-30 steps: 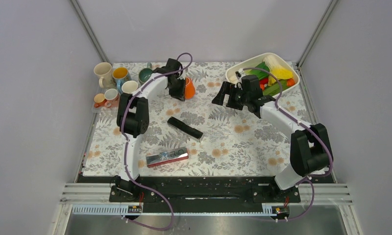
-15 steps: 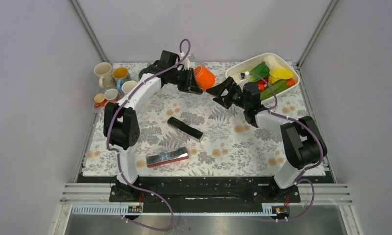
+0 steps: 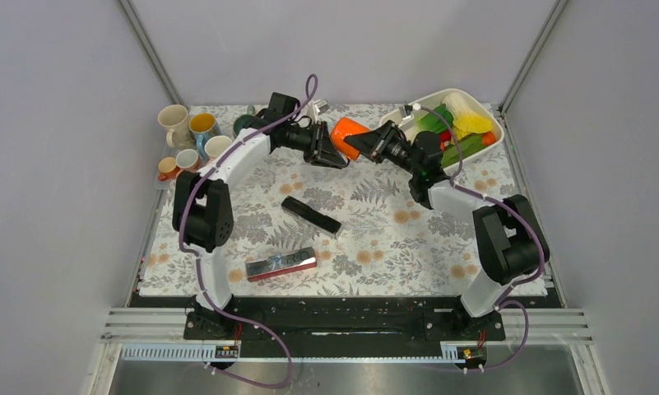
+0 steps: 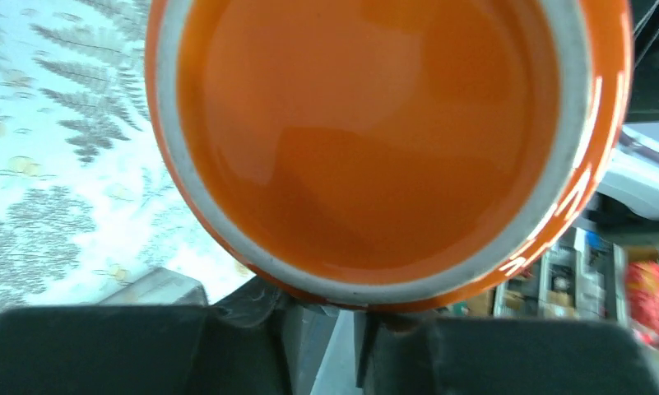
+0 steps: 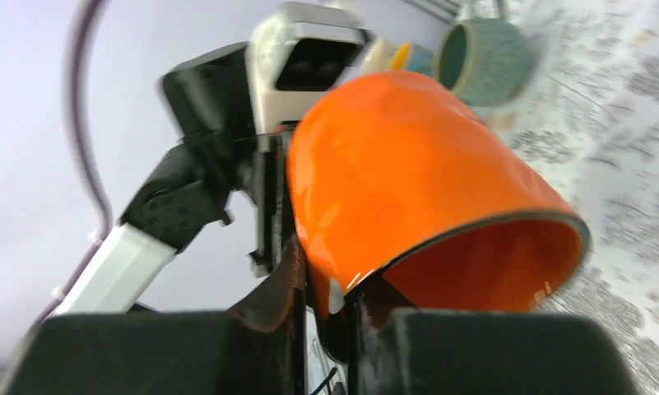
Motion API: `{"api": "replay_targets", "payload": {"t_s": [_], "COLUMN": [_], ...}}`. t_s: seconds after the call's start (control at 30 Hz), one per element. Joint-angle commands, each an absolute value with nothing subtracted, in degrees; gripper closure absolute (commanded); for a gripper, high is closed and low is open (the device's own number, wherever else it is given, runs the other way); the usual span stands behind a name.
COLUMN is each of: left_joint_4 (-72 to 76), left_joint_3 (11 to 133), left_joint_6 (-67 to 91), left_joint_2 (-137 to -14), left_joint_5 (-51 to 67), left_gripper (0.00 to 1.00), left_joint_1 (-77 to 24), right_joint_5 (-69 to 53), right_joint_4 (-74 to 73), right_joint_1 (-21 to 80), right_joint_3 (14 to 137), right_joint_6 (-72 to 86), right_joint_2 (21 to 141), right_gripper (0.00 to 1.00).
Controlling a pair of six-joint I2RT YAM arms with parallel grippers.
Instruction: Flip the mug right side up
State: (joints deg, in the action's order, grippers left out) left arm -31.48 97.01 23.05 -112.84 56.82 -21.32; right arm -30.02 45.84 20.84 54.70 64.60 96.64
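Observation:
My right gripper turns the mug base-down next, lowers it back and releases it beside the black bar. That clear tabletop lies below and back of the gripper.
The orange mug point(image 3: 348, 129) hangs in the air at the back middle, lying on its side between both arms. My right gripper point(image 3: 365, 141) is shut on the mug point(image 5: 392, 173), its jaws pinching the rim wall at my right gripper point(image 5: 330, 321). The mug's mouth faces the right wrist. Its closed base point(image 4: 367, 140) fills the left wrist view. My left gripper point(image 3: 332, 155) sits at the base end; my left gripper point(image 4: 326, 329) shows a narrow see-through gap between its jaws, just under the mug's edge. The handle is hidden.
Several mugs stand at the back left: a cream one point(image 3: 174, 122), a yellow-lined one point(image 3: 202, 125) and a teal one point(image 5: 482, 62). A white tub point(image 3: 392, 123) of vegetables sits back right. A black bar point(image 3: 310, 216) and a red-and-silver box point(image 3: 280, 264) lie mid-table.
My left gripper lifted the mug off the table and carried it right. My right arm reached in and shut on its rim. The left jaws have parted a little.

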Motion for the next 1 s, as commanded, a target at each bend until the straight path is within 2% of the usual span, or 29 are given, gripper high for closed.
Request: {"api": "replay_targets", "payload": {"t_s": [0.0,0.03,0.1,0.17,0.27,0.43,0.5,0.6,0.7,0.97], "left_joint_4": [-34.29,-37.2,-44.05,-49.21,-52.85,-53.25,-53.23,-53.22,-53.75,-54.09], "left_joint_3": [98.73,99.59,101.88,104.17,107.12,112.8,114.32,114.42,114.02,112.41], "left_joint_6": [13.18,10.28,4.06,-2.27,-7.84,-5.46,-4.18,-3.99,-4.47,-3.41], "left_joint_2": [-108.22,-108.23,-107.86,-107.22,-105.84,-107.15,-107.97,-108.53,-108.67,-109.63], "left_joint_5": [58.04,57.23,55.12,50.75,43.54,35.74,35.36,34.55,34.28,30.4], "left_gripper": [0.66,0.5,0.3,0.22,0.16,0.13,0.13,0.13,0.13,0.14], "left_joint_1": [-22.69,-21.88,-19.91,-18.24,-17.16,-17.31,-17.38,-17.74,-17.81,-19.23], "right_joint_5": [-24.17,-23.03,-20.58,-17.91,-12.69,-2.69,-1.13,2.74,0.74,1.13], "right_joint_4": [38.95,33.14,18.76,4.62,-14.01,-34.95,-42.33,-50.86,-56.1,-53.66], "right_joint_1": [20.84,20.83,20.83,21.31,24.8,35.24,37.73,40.25,41.89,45.46], "right_joint_3": [58.31,58.96,61.43,65.42,71.57,72.74,72.97,75.63,76.91,71.94], "right_joint_6": [56.74,51.32,38.13,23.09,-1.75,-46.2,-56.61,-61.48,-64.53,-67.25], "right_joint_2": [93.24,91.6,88.31,85.91,83.82,82.58,83.41,86.25,88.63,94.12], "right_gripper": [1.0,1.0,1.0,1.0,1.0,1.0,1.0,1.0,1.0,1.0]}}
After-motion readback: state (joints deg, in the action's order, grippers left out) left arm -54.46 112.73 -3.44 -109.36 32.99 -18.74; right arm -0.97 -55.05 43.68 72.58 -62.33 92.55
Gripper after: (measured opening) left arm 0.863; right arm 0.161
